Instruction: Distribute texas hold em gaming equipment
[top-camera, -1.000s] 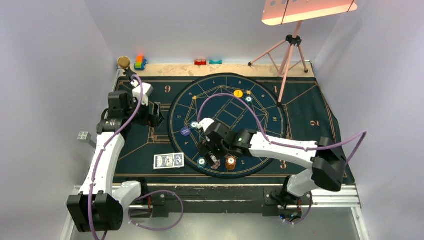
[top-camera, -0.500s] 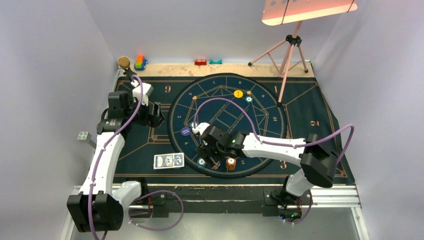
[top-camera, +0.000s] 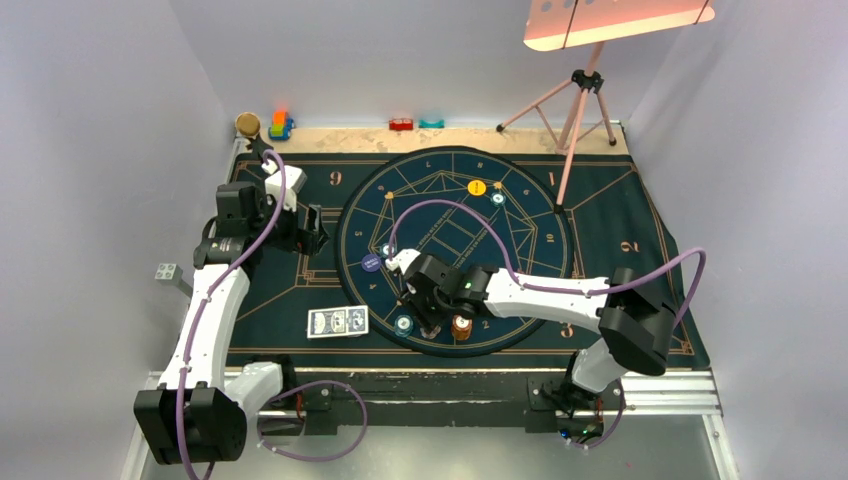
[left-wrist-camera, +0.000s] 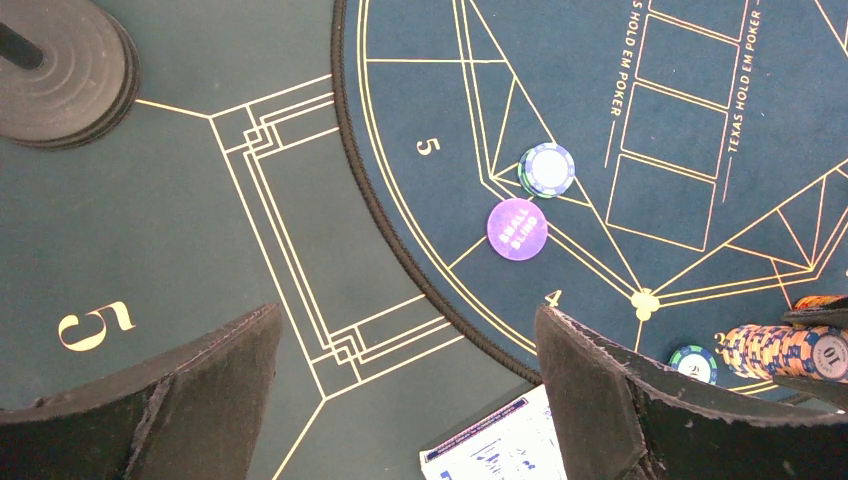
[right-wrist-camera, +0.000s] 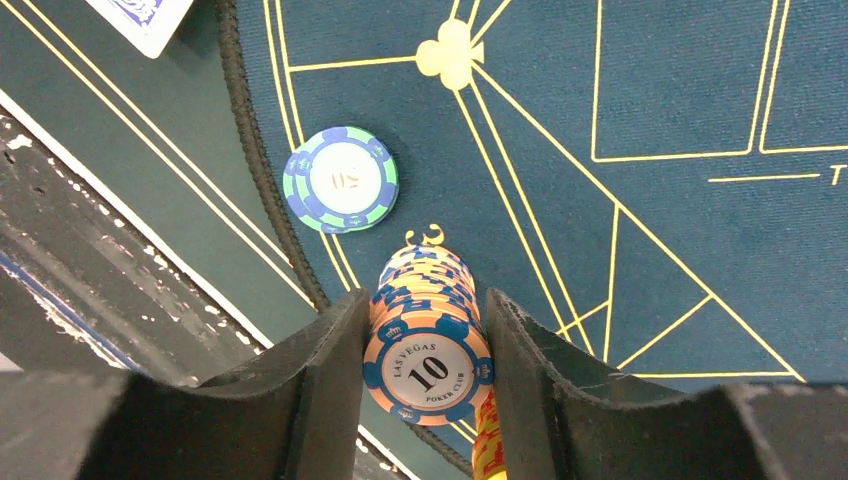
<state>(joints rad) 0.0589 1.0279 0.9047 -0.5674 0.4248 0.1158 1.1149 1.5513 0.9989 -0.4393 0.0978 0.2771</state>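
Observation:
The bare mat by the small-blind disc (top-camera: 371, 264) lies outward of the robot's right gripper, so the right gripper will next lift, carry the chip outward, lower it and release it there.
A tall stack of orange poker chips (right-wrist-camera: 428, 340) (top-camera: 461, 327) stands near the round mat's front edge. My right gripper (right-wrist-camera: 425, 350) (top-camera: 455, 320) has both fingers pressed against its sides, shut on it. A teal chip (right-wrist-camera: 340, 178) (top-camera: 403, 323) lies flat just left of the stack. Blue-backed playing cards (top-camera: 338, 322) (left-wrist-camera: 500, 450) lie on the dark mat (top-camera: 300, 300) further left. A purple small-blind disc (left-wrist-camera: 517, 229) (top-camera: 371, 264) and a teal-white chip (left-wrist-camera: 547, 169) lie near seat 5. My left gripper (left-wrist-camera: 410, 370) (top-camera: 312, 232) hovers open and empty at the mat's left.
A yellow disc (top-camera: 477, 187) and another teal chip (top-camera: 497, 199) lie at the round mat's far side. A pink tripod (top-camera: 575, 120) stands at back right. Toy blocks (top-camera: 281, 125) sit at the back left. A black stand base (left-wrist-camera: 60, 60) is by the left arm.
The right arm has shifted a little left and settled over the orange chip stack, its jaws narrowing from wide open onto the stack's sides. The left arm has not moved.

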